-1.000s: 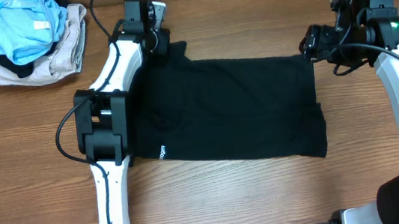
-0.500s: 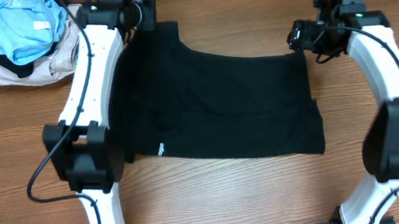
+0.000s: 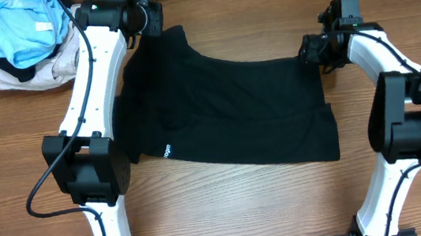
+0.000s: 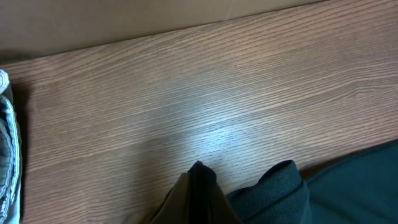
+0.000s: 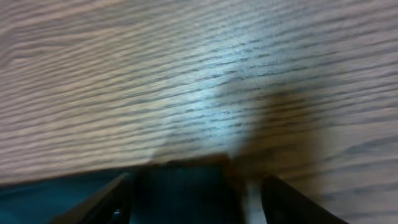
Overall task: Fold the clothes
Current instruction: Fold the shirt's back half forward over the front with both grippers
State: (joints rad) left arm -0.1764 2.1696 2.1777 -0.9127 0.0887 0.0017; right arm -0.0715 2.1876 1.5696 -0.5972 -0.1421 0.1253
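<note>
The garment's pinched far corner in my left gripper needs to go back over the garment's flat body (image 3: 152, 105) next and be released there, since that body lies back, still unfolded.
A black garment (image 3: 233, 107) lies spread flat on the wooden table (image 3: 229, 211). My left gripper (image 3: 153, 20) is at its far left corner and is shut on that corner, which is drawn out toward it. In the left wrist view the shut fingers (image 4: 199, 183) pinch black cloth, with a fold of the garment (image 4: 280, 190) beside them. My right gripper (image 3: 308, 49) is at the garment's far right corner. In the blurred right wrist view the jaws stand wide apart (image 5: 199, 199), with the black cloth corner (image 5: 180, 183) between them.
A pile of clothes (image 3: 23, 40), light blue on beige, sits at the far left corner of the table, close to my left arm. Its edge shows in the left wrist view (image 4: 6, 149). The table's back edge runs just behind my left gripper.
My left gripper has moved back and left, pulling the garment's far left corner with it. My right gripper has come down onto the far right corner. The garment has shifted a little left.
</note>
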